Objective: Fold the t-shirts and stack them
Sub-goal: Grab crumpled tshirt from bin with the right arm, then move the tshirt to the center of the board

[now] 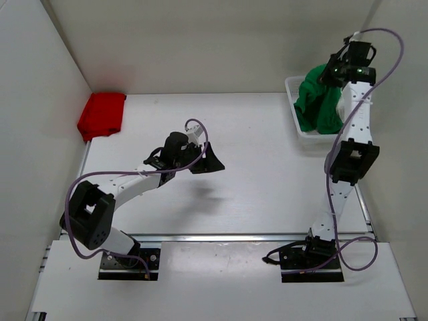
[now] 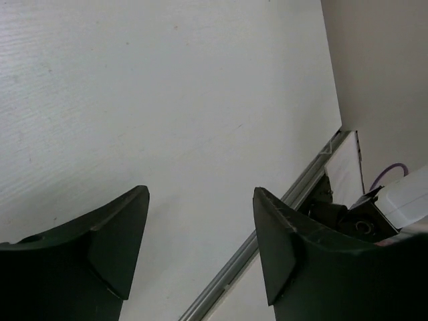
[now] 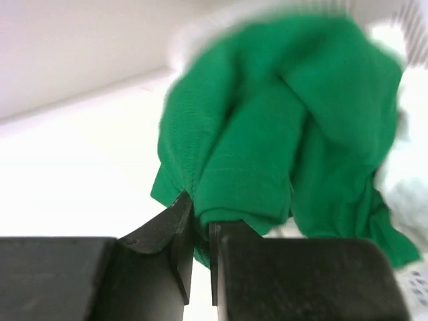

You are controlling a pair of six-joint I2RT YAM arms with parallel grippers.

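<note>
The fold of the green t-shirt will be lifted by my right gripper next. Then my right gripper will let go of the fold while still up high, so the t-shirt will drop onto the empty middle (image 1: 242,159) of the table.
The red t-shirt (image 1: 101,115) lies folded in the far left corner of the table. The green t-shirt (image 1: 318,101) hangs bunched over the white mesh basket (image 1: 296,114) at the far right. My right gripper (image 1: 331,72) is shut on a fold of the green t-shirt (image 3: 267,134) and holds it up; the jaws stand nearly closed on cloth in the right wrist view (image 3: 200,224). My left gripper (image 1: 212,160) is open and empty above the middle of the table, its fingertips (image 2: 127,221) apart over bare surface. The white t-shirt is partly hidden.
White walls close in the table on the left, back and right. A metal rail (image 1: 234,237) runs along the table's near edge, also seen in the left wrist view (image 2: 267,234). White cloth or mesh (image 3: 408,194) shows blurred behind the green shirt.
</note>
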